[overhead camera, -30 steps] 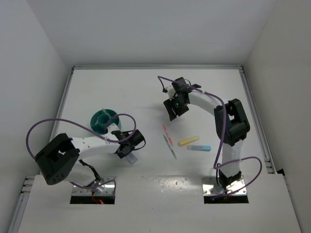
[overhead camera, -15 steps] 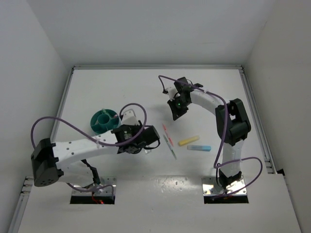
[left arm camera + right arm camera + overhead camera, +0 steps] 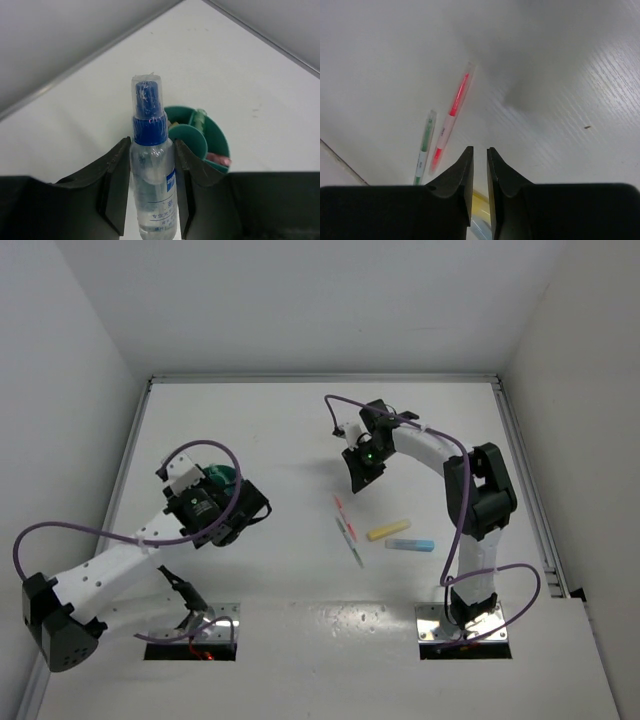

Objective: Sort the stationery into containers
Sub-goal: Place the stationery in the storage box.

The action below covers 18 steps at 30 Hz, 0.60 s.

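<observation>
My left gripper needs to move outward and down next and release the clear bottle in the container's round middle cup point(image 3: 190, 138), because the cup is outward of my gripper and below it.
My left gripper point(image 3: 151, 145) is shut on a clear bottle with a blue cap point(image 3: 150, 165), held upright between its fingers. Just behind the bottle stands the round teal container point(image 3: 212, 137), with a mint marker point(image 3: 200, 117) and a pink piece point(image 3: 218, 159) inside. In the top view the left gripper point(image 3: 238, 510) covers part of the container point(image 3: 222, 477). My right gripper point(image 3: 479, 149) hovers over bare table, its jaws a narrow gap apart with nothing between. A red pen point(image 3: 451, 117) and a green pen point(image 3: 424, 147) lie to its left.
A yellow marker point(image 3: 389, 529) and a blue marker point(image 3: 410, 544) lie right of the thin pens point(image 3: 347, 530) at mid-table. White walls close the table point(image 3: 300, 430) on the left, back and right. The right gripper point(image 3: 362, 470) hangs above the pens' far end.
My left arm has swung left and back with the bottle, from beside the pens to the teal container. The right gripper's jaws have narrowed; that arm has hardly moved.
</observation>
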Motion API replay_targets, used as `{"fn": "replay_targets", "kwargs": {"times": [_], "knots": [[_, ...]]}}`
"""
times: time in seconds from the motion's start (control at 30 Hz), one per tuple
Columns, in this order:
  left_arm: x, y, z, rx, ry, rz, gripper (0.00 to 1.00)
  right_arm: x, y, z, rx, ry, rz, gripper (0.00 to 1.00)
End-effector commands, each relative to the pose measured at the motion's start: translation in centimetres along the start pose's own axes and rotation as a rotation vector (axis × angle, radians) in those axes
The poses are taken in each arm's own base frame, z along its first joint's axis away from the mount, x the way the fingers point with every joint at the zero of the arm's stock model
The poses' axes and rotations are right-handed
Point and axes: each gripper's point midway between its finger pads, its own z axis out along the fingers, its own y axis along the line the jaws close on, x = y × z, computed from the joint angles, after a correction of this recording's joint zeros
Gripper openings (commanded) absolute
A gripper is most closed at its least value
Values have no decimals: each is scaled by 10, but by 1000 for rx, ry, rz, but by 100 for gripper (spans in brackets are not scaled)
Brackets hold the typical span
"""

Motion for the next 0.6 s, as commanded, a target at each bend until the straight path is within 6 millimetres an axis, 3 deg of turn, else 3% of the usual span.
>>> {"fn": "replay_targets", "kwargs": {"times": [0.0, 0.17, 0.37, 0.57], "knots": [[-29, 5, 14, -81, -144, 47, 0, -19, 7, -16, -19, -68, -46, 17], [-9, 5, 37, -188, -166, 98, 0, -18, 8, -15, -28, -70, -46, 17], [-23, -22, 51, -227, -211, 114, 0, -16, 5, -12, -35, -66, -43, 17], [-24, -28, 71, -293, -225, 148, 0, -13, 2, -12, -34, -61, -31, 18]]}}
